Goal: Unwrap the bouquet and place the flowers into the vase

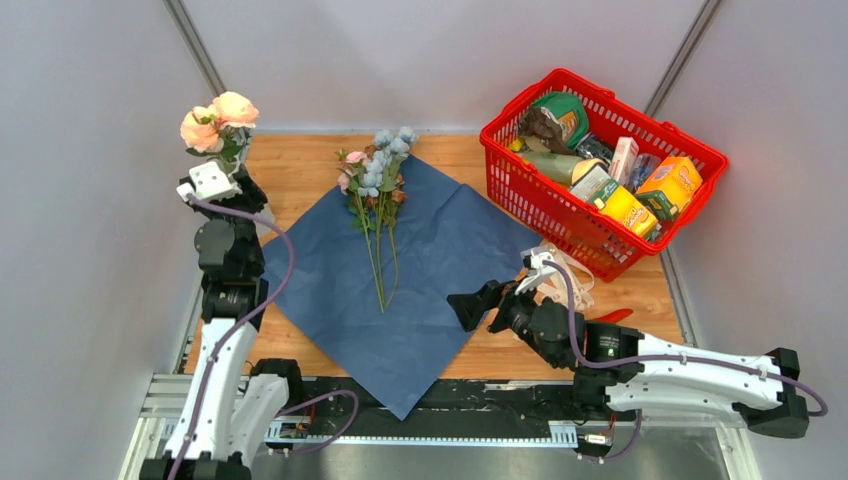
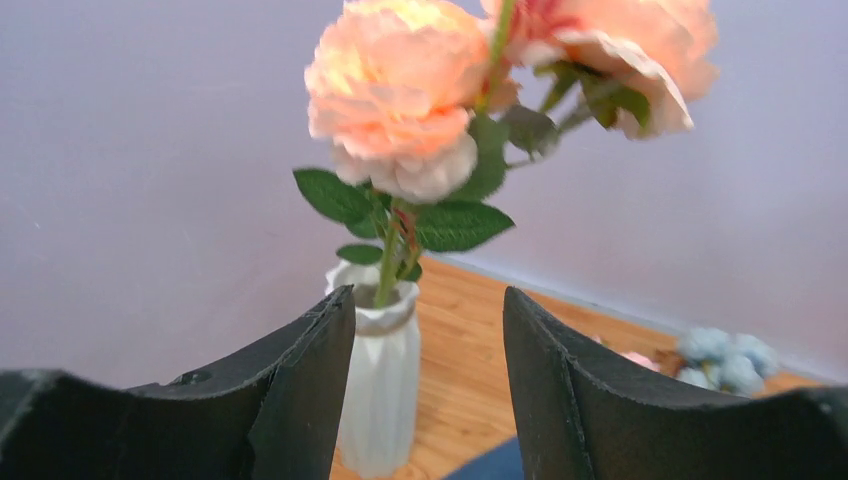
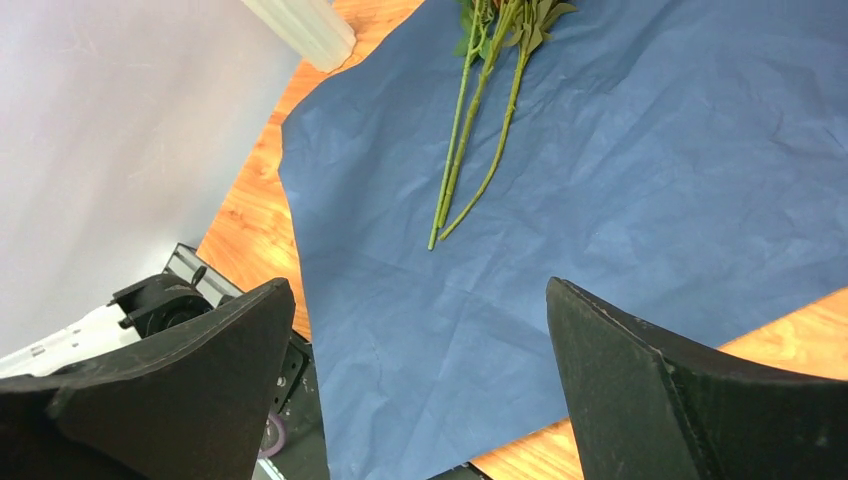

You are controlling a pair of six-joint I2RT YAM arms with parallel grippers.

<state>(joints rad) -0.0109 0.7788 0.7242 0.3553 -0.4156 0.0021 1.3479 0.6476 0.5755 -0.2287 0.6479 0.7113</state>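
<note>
My right gripper will move outward, to the left in the top view, and down onto the middle stem, since the stem lies below and outward of it.
The white ribbed vase stands at the table's far left corner with a peach-bloomed stem in it. Those peach flowers rise above my left arm in the top view, where the vase itself is hidden. My left gripper is open just in front of the vase rim, holding nothing. The bouquet is unwrapped: its blue paper lies flat, with the pink, pale blue and brown flowers on it. My right gripper hangs open over the paper's near right side, short of the stem ends.
A red basket full of groceries fills the back right. Loose cream ribbon lies in front of it, beside my right wrist. Grey walls close in on the left and back. The vase base shows by the paper's left corner.
</note>
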